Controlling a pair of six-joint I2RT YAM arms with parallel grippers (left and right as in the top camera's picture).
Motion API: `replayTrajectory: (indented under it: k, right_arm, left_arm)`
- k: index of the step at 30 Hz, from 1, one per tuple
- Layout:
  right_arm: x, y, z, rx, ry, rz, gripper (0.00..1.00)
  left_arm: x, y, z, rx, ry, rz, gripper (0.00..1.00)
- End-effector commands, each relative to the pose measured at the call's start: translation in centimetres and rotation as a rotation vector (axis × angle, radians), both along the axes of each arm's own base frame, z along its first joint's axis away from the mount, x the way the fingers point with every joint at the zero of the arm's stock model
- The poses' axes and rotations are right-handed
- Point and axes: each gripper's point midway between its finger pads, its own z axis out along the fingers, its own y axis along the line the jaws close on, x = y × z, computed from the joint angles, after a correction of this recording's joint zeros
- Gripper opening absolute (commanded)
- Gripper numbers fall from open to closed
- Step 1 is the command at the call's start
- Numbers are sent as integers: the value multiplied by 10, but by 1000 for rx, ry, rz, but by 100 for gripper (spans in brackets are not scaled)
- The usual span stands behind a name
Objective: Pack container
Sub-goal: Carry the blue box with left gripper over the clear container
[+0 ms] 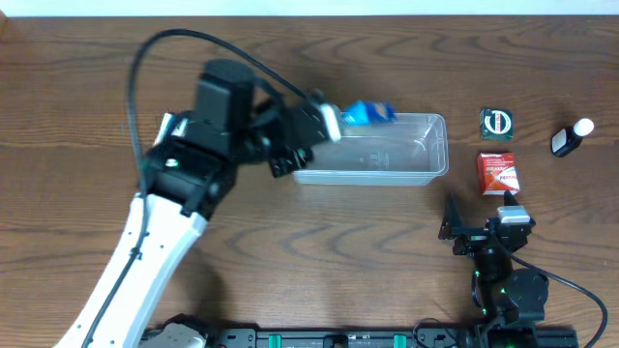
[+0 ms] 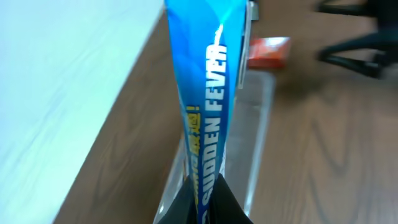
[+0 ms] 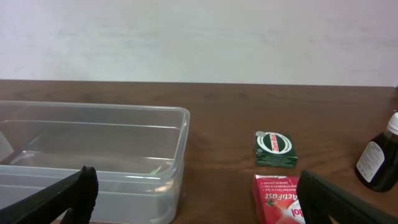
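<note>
My left gripper should next tilt down, lower into the container (image 1: 426,155) and release the blue packet, as the container's bottom is below it.
The clear plastic container (image 1: 426,155) lies on the wooden table, centre right; it also shows in the right wrist view (image 3: 161,162) and under the packet in the left wrist view (image 2: 258,124). My left gripper (image 1: 334,121) is shut on a blue packet (image 1: 369,114) marked "SUDDEN FEVER" (image 2: 208,106) and holds it over the container's far left corner. My right gripper (image 1: 481,227) is open and empty, near the front edge, with its fingers either side of the view (image 3: 196,199).
A red box (image 1: 499,174) lies right of the container, also in the right wrist view (image 3: 277,199). A green box (image 1: 497,123) (image 3: 275,149) lies behind it. A dark bottle with a white cap (image 1: 571,137) (image 3: 379,158) is at the far right.
</note>
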Motion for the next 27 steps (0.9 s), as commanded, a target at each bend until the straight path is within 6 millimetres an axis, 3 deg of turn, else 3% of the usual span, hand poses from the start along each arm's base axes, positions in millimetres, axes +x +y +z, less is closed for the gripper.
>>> replayTrajectory:
  k: [1, 5, 13, 17, 22, 27]
  right_arm:
    - [0, -1, -1, -11, 2, 0, 99]
    - [0, -1, -1, -11, 2, 0, 99]
    - [0, -1, -1, -11, 2, 0, 99]
    - [0, -1, -1, -11, 2, 0, 99]
    - [0, -1, -1, -11, 2, 0, 99]
    - [0, -1, -1, -11, 2, 0, 99]
  left_arm:
    - [-18, -28, 0, 27, -115, -209, 6]
    - [-7, -37, -28, 132, -132, -212, 6]
    - [47, -21, -100, 385, -85, -37, 6]
    - [59, -20, -134, 444, -36, -21, 6]
    - [70, -22, -161, 472, 5, 7, 6]
    - [77, -22, -175, 493, 11, 17, 6]
